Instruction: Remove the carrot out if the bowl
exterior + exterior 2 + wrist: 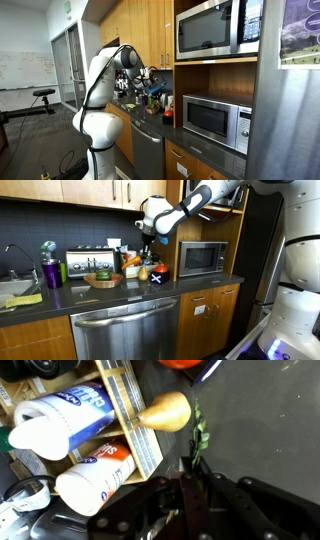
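Next, my gripper moves toward the red-orange object and releases the stalk over bare counter [236,416] beside the pear. The carrot already hangs clear of the brown bowl.
In the wrist view the carrot [165,412] shows only its green leaves [197,445]. It hangs over the dark counter next to a wooden rack. My gripper [188,485] is shut on the leafy top, its fingers close together around the stem. In an exterior view the gripper [148,256] hovers above the counter, to the right of a shallow brown bowl [102,280] with something green in it. The carrot is outside the bowl. The gripper also shows small in an exterior view [146,82].
A wooden rack [125,405] holds white bottles with blue and orange labels [65,415]. A red-orange object [185,363] lies close by. A toaster [86,260], a purple bottle [50,273], a sink [10,285] and a microwave [203,257] stand along the counter.
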`<state>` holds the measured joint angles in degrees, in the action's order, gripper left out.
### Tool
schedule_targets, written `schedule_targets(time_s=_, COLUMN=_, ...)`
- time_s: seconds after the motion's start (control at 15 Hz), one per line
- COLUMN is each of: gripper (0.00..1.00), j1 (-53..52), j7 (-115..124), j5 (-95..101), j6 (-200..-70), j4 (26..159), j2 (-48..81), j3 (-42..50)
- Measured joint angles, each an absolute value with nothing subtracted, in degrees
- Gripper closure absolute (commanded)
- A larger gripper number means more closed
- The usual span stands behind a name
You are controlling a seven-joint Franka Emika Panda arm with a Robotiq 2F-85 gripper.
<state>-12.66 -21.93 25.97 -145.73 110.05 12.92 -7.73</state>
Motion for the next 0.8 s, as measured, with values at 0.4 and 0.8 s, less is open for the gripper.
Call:
schedule_targets(time_s=0.4, gripper=0.98, j1=-11.45, j7=-19.56, j5=30.65, j6=-145.36, j4=112.59, j2=12.80, j3=-5.75)
schedule_targets(time_s=0.8, gripper=0.98, j1=-10.51, j7=-19.49, j5=30.69, j6=-143.82, j4=112.97, j2=13.91, j3=-5.24)
